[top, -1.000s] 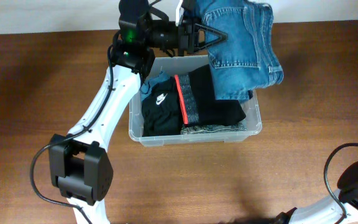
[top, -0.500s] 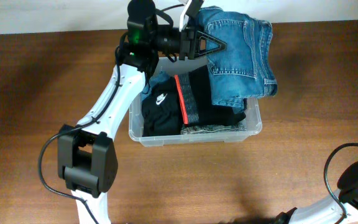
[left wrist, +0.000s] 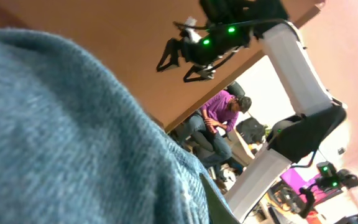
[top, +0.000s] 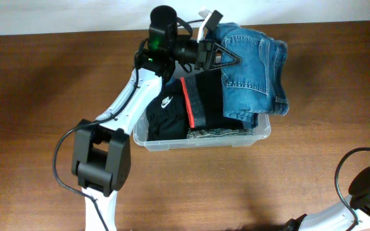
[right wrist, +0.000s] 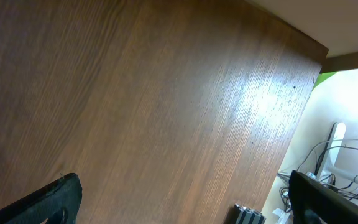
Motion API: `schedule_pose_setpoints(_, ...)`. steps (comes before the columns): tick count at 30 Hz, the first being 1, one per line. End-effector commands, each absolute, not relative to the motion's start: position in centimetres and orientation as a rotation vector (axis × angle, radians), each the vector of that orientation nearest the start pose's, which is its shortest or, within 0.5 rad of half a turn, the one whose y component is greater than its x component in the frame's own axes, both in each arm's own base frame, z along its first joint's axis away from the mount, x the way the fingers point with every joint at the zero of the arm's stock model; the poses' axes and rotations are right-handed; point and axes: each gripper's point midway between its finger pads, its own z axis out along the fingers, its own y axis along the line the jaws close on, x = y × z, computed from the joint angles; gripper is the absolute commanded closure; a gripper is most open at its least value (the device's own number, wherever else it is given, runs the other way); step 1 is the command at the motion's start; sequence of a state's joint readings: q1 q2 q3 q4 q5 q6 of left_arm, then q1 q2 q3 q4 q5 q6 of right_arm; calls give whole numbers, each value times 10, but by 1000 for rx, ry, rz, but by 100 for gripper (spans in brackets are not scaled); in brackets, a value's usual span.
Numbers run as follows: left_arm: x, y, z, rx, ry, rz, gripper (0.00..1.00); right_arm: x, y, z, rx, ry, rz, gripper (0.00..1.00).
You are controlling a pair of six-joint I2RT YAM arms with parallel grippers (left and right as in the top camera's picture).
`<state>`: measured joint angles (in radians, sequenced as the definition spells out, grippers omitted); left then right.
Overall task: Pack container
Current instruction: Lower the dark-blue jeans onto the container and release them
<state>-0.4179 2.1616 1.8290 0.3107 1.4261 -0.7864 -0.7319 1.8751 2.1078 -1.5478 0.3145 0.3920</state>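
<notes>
My left gripper sinks to the left in the overhead view, over the white logo, next. It then releases the jeans [top: 257, 72] there, because they overhang the container's side.
The clear plastic container [top: 201, 140] sits in the middle of the table, holding a black garment with a white logo [top: 164, 114] and a black one with a red stripe [top: 198, 102]. Folded blue jeans [top: 257, 72] hang over the container's right half, their lower edge draping onto the clothes inside. My left gripper [top: 221, 56] is shut on the jeans' left edge, above the container's far rim. In the left wrist view, denim [left wrist: 73, 137] fills the lower left part of the picture. My right gripper [right wrist: 188, 202] stands open over bare wood with nothing between its fingers.
The right arm's elbow and forearm [top: 368, 186] and a black cable sit at the table's lower right corner. The left arm [top: 117, 112] stretches from the front edge up to the container's left side. The wooden table's [top: 37, 96] right edge shows in the right wrist view.
My left gripper has carried the jeans to the right and a little lower over the container. The left arm's elbow swung right too. The right arm has not moved.
</notes>
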Motion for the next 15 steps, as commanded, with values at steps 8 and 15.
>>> schedule_pose_setpoints(8, 403, -361, 324, 1029, 1703, -1922, 99, 248, -298, 252, 1604, 2412, -533, 1)
schedule_pose_setpoints(15, 419, -349, 317, 930, 1773, -1916, 99, 248, -298, 252, 1604, 2412, -533, 1)
